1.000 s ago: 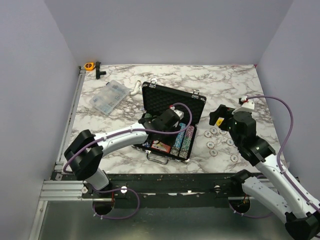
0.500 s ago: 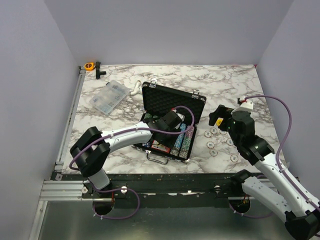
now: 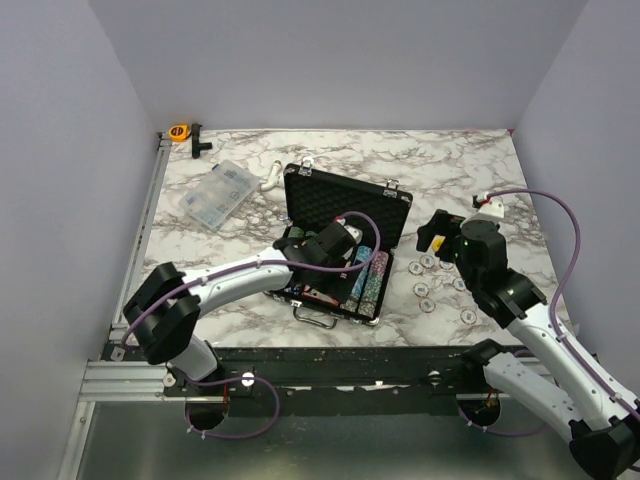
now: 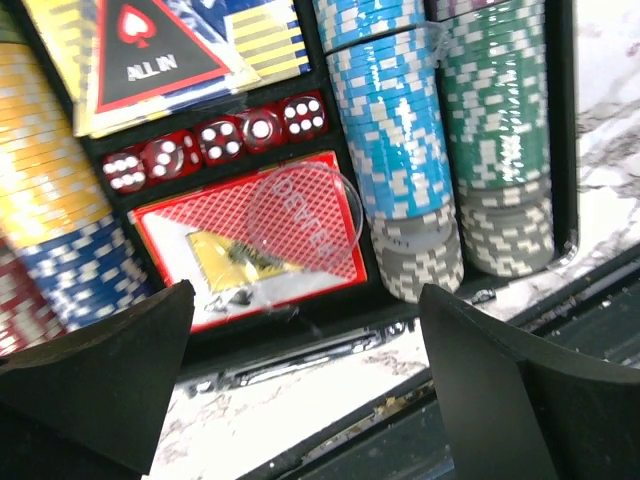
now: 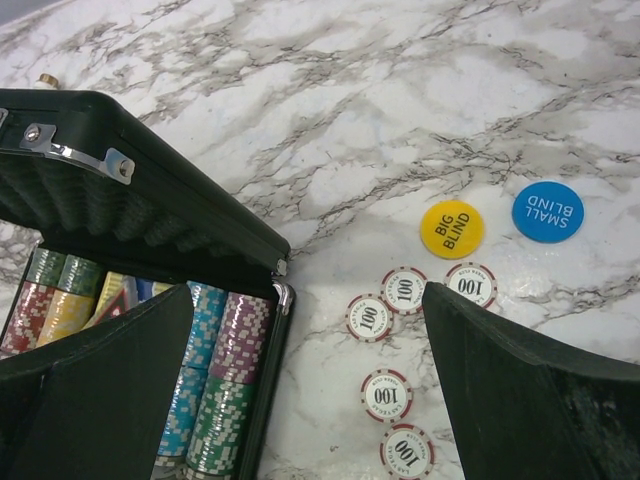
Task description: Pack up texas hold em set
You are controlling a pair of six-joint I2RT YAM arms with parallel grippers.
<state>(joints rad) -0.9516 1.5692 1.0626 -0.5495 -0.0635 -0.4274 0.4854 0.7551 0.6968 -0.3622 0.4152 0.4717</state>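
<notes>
The rim of the yellow disc [image 3: 438, 243] [image 5: 452, 229] lies below and outward, with bare tabletop at both sides, so my right gripper will reach outward and down next and close across it.
The black briefcase [image 3: 345, 205] stands open at mid-table, lid up. Inside it lie rows of poker chips [image 4: 385, 120], red dice [image 4: 215, 140] and the red card deck [image 4: 200, 270], with a clear round disc [image 4: 305, 215] resting on the deck. My left gripper [image 4: 305, 330] hangs open over the case's front edge, holding nothing. My right gripper [image 5: 308, 300] is open above the table just right of the case [image 5: 150, 210]. Several loose "100" chips [image 5: 386, 394] lie under it. Beyond them are a yellow disc [image 5: 452, 229] and a blue disc [image 5: 548, 211].
A clear plastic compartment box [image 3: 215, 195] lies at the back left. An orange tape measure [image 3: 179, 131] and a black fitting [image 3: 200, 142] sit in the far left corner. A white fitting [image 3: 270, 181] lies behind the case. A metal rail [image 3: 145, 230] runs along the left edge.
The left wrist dipped lower over the case's contents, then drew back a little to the left. The right arm has edged slightly left.
</notes>
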